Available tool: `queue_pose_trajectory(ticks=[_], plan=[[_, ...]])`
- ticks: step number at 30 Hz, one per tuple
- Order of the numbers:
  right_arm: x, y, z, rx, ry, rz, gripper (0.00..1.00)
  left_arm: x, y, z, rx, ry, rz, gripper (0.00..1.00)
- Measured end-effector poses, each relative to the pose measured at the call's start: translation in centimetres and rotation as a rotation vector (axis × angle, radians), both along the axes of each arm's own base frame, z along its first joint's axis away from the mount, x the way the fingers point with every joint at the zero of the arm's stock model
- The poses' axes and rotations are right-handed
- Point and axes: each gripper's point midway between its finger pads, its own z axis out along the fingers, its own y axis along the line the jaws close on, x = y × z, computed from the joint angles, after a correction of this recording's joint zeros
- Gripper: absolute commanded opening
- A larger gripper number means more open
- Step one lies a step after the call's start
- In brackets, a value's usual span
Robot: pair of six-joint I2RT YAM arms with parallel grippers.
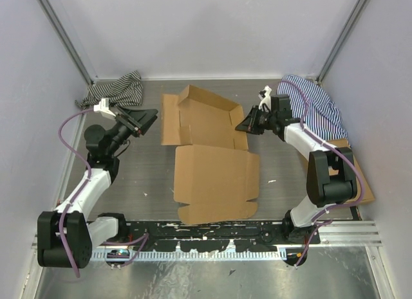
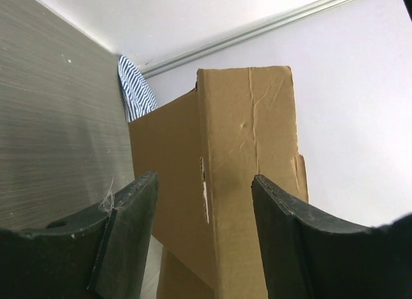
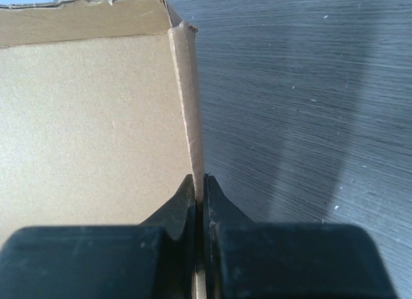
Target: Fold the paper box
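My right gripper lowers the flap edge to the tabletop below next, draws it back and releases it, since the box still tilts over the tabletop.
The paper box (image 1: 215, 167) is brown corrugated cardboard in the table's middle, its near part flat and its far flaps raised. My right gripper (image 1: 242, 126) is shut on the box's right flap edge (image 3: 193, 151), which passes between its fingers in the right wrist view. My left gripper (image 1: 149, 116) is open just left of the box, apart from it. In the left wrist view a raised box flap (image 2: 248, 183) stands ahead between the open fingers (image 2: 132, 228).
A striped cloth (image 1: 119, 88) lies at the back left, another striped cloth (image 1: 317, 106) at the back right. A smooth flat cardboard rectangle (image 1: 358, 170) lies under the right arm. White walls close in the table on three sides.
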Motion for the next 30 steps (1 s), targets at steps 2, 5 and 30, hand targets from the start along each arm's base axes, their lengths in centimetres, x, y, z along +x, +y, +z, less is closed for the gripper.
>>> queue_pose_trajectory(ticks=[2,5,30], plan=[[-0.2,0.4,0.0,-0.002,0.001,0.011,0.01,0.0,-0.2,0.1,-0.010,0.000,-0.008,0.66],[-0.5,0.9,-0.2,-0.007,0.006,0.022,0.01,-0.1,-0.6,0.1,-0.017,-0.003,-0.023,0.66],[-0.6,2.4,-1.5,-0.219,0.003,0.020,0.01,-0.2,-2.1,-1.2,-0.012,0.027,-0.084,0.64]])
